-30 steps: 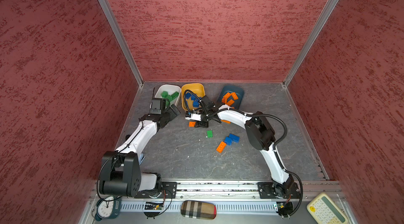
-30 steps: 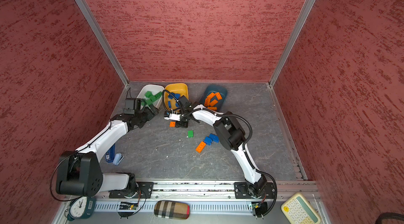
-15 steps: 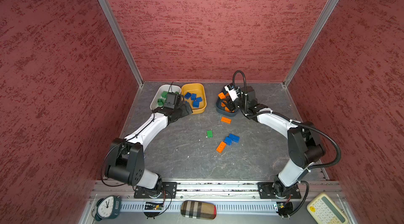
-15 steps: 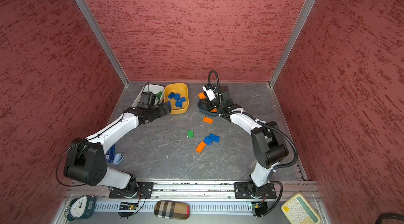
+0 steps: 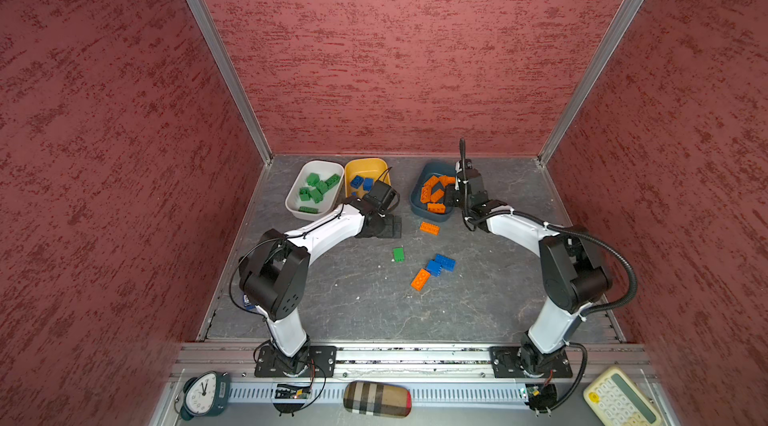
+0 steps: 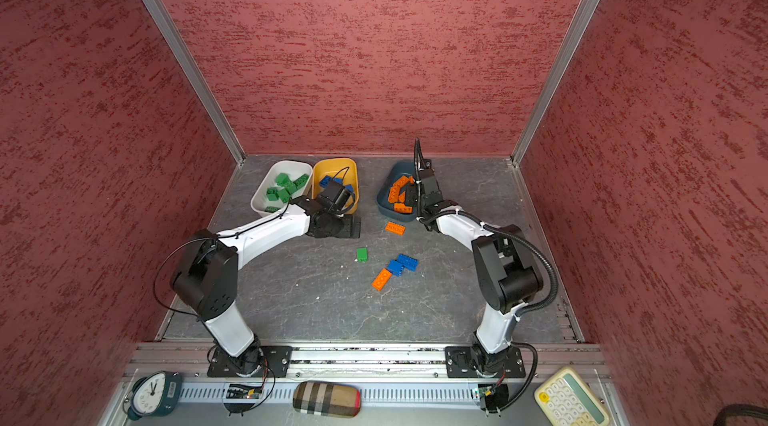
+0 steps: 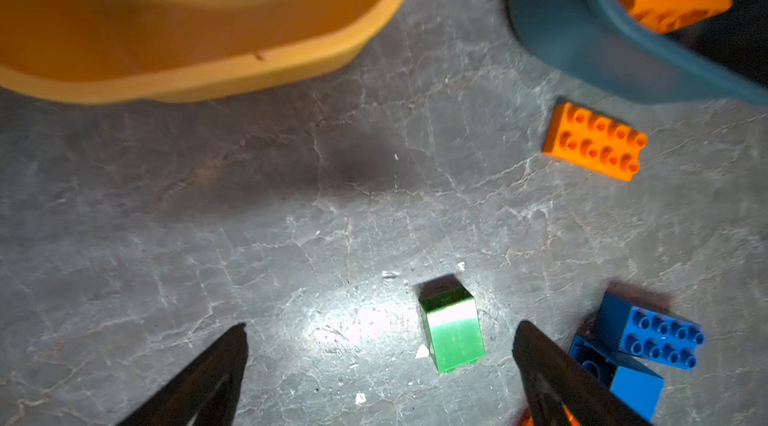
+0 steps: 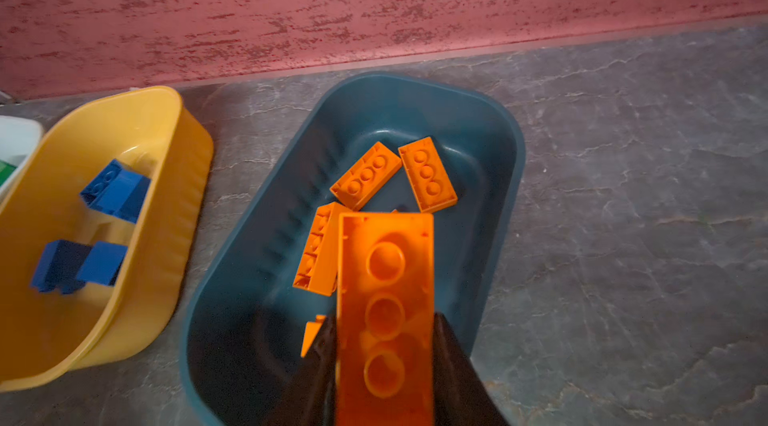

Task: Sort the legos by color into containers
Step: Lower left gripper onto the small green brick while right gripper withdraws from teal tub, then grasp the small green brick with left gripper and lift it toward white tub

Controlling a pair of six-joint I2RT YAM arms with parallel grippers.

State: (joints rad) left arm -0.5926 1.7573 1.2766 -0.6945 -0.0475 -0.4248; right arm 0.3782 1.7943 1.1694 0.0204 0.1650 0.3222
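The teal tub is below, so my right gripper should next stay over its near half and open to release the oblong orange lego.
Three containers stand along the back wall: a white tub (image 5: 299,207) with green legos, a yellow tub (image 5: 365,164) with blue legos, and a teal tub (image 5: 417,191) with orange legos. My right gripper (image 8: 384,332) is shut on an oblong orange lego (image 8: 384,278), held above the teal tub (image 8: 511,141). My left gripper (image 7: 380,332) is open, low over the floor in front of the yellow tub (image 7: 249,66). A green lego (image 7: 453,330) lies on the floor below its fingers, nearer one of them. Loose on the floor are an orange lego (image 5: 429,228), two blue legos (image 5: 444,262) and another orange lego (image 5: 420,279).
Red walls close in the floor on three sides. The arm bases sit on a metal rail (image 5: 415,355) at the front. On the ledge before it lie a clock (image 5: 203,392), a plaid case (image 5: 377,398) and a calculator (image 5: 619,399).
My right gripper has carried an orange lego from the floor near the yellow tub to above the teal tub. My left gripper has moved from the white tub out over the floor.
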